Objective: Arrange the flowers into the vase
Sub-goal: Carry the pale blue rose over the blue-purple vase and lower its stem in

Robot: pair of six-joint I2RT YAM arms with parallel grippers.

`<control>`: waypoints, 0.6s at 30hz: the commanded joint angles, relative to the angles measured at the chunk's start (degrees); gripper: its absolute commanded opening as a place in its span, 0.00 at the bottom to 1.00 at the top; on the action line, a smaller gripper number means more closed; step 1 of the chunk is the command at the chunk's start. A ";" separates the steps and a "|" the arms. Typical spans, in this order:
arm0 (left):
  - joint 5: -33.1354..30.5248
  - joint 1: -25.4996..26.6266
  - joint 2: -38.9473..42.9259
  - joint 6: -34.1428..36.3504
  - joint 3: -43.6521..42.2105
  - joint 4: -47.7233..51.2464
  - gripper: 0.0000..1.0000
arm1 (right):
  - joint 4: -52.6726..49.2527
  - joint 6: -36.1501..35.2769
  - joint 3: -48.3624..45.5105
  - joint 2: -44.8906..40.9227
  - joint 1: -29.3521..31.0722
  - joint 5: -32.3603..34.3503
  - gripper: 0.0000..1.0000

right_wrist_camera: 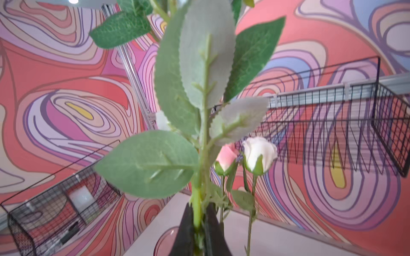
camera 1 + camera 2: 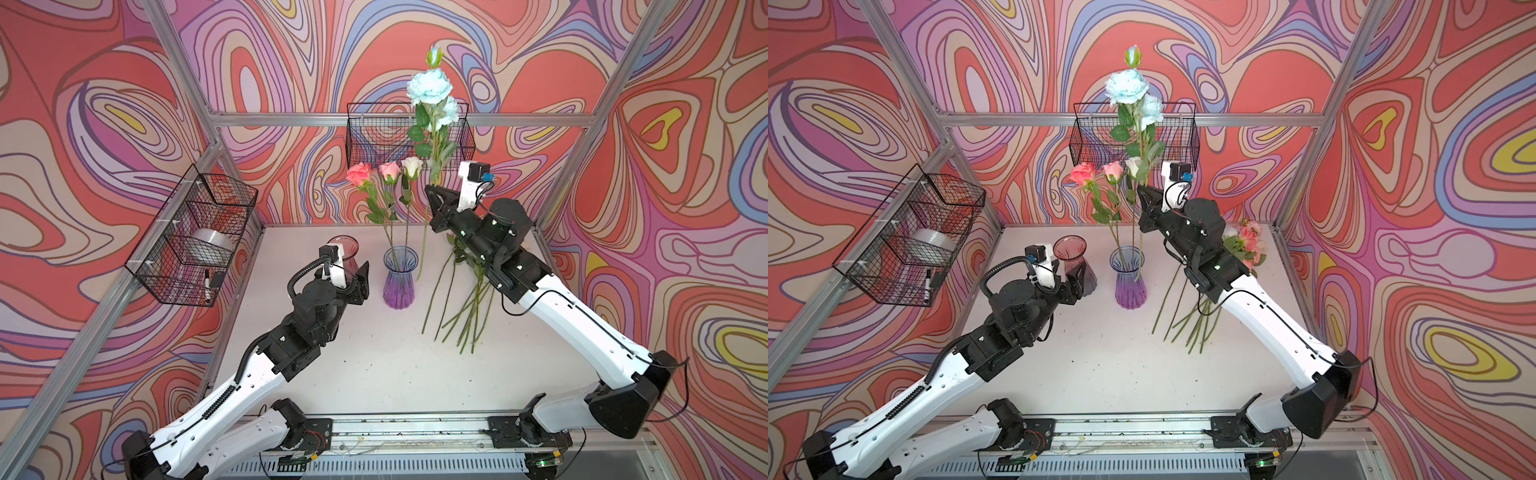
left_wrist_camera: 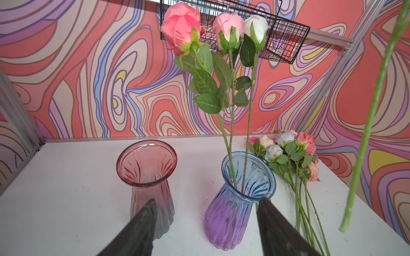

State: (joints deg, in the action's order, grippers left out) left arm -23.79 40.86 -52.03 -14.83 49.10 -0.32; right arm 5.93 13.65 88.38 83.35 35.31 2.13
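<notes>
I will next move my right gripper toward the blue-and-purple vase's opening (image 2: 400, 257), then down to release the green stem, as its lower end hangs outside the vase's rim.
A blue-and-purple glass vase (image 2: 399, 278) (image 2: 1128, 279) (image 3: 239, 204) stands mid-table with three roses (image 2: 388, 171) (image 3: 228, 26) upright in it: two pink, one white. My right gripper (image 2: 430, 193) (image 2: 1140, 191) (image 1: 197, 212) is raised to the vase's right, shut on the green stem of a pale blue flower (image 2: 430, 85) (image 2: 1126, 85). That stem (image 3: 372, 115) hangs almost upright, and its lower end is just right of the vase's rim. My left gripper (image 2: 365, 280) (image 2: 1079, 282) (image 3: 206, 200) stands open and empty, left of the vase. More flowers (image 2: 461, 307) (image 2: 1246, 243) (image 3: 288, 155) lie on the table under the right arm.
An empty pink glass vase (image 2: 345, 249) (image 2: 1071, 253) (image 3: 146, 168) stands just behind the left gripper. A wire basket (image 2: 195, 237) on the left wall holds a tape roll and a marker. Another wire basket (image 2: 374, 137) hangs on the back wall behind the flower heads.
</notes>
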 commanded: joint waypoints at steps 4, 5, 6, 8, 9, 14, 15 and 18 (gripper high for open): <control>-1.17 -0.34 -0.62 -0.94 -0.43 -2.23 0.72 | 13.18 -5.07 0.80 8.76 0.66 4.01 0.00; -1.14 -0.34 -0.62 -0.97 -0.50 -2.36 0.71 | 14.63 -5.86 0.64 9.94 0.65 4.62 0.00; -0.92 -0.34 -0.70 -1.09 -0.54 -2.33 0.72 | 16.01 -6.82 0.69 11.24 0.79 5.41 0.00; -0.27 -0.34 -0.92 -1.37 -0.49 -2.41 0.72 | 17.33 -8.77 1.00 13.10 0.76 6.18 0.00; 0.19 -0.41 -1.05 -1.58 -0.41 -2.37 0.72 | 18.09 -9.57 0.92 13.76 0.73 6.74 0.00; 2.48 -1.00 -1.79 -2.78 -0.14 -2.11 0.71 | 18.41 -12.04 0.38 15.95 0.73 7.41 0.00; 2.89 -1.28 -1.88 -3.11 -0.02 -1.97 0.72 | 18.36 -12.24 -0.30 15.84 0.74 7.36 0.00; 3.64 -2.07 -1.89 -3.88 0.15 -1.58 0.71 | 19.65 -12.53 -5.39 14.30 0.78 8.00 0.00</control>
State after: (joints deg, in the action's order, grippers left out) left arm -21.50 39.57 -53.91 -16.99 49.08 -1.32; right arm 22.79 2.92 86.54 99.22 35.70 8.60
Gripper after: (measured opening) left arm 0.715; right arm 0.072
